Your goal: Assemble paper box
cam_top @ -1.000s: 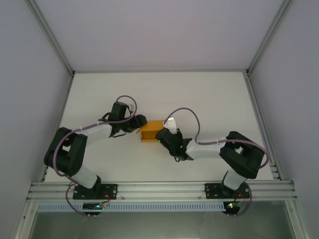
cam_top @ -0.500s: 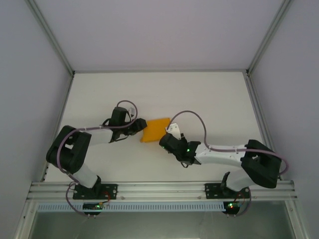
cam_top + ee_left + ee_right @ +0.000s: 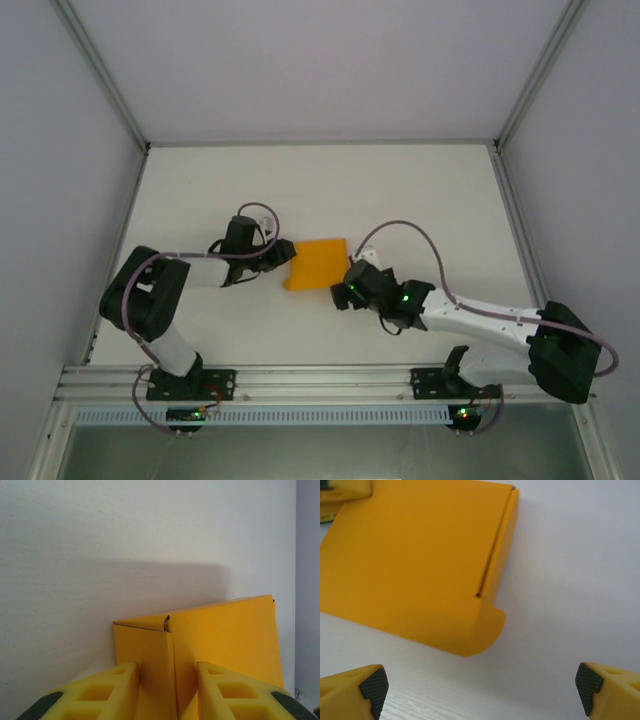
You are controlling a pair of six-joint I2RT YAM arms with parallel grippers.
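My right gripper should next move outward past the box's rounded tab [image 3: 487,627] and close on the far end of the box's side [image 3: 511,511], because that end is farther outward than my fingers.
The paper box [image 3: 320,262] is an orange-yellow folded card box lying mid-table. My left gripper [image 3: 281,258] is at its left end. In the left wrist view the yellow fingers [image 3: 100,690] stand on either side of a narrow folded wall of the box [image 3: 150,645], and card fills the gap between them. My right gripper [image 3: 347,292] sits just off the box's near-right corner, apart from it. Its jaws [image 3: 482,692] are wide open over bare table. In front of them the box [image 3: 415,565] shows a rounded tab [image 3: 487,627].
White table top [image 3: 420,200] bounded by aluminium rails, with grey walls on three sides. A grooved rail [image 3: 320,380] carries both arm bases at the near edge. Cables loop above each wrist.
My right gripper has let go of the box, opened wide and drawn back toward the near right. My left gripper's jaws have narrowed on the box's left end. The box now shows more of its top.
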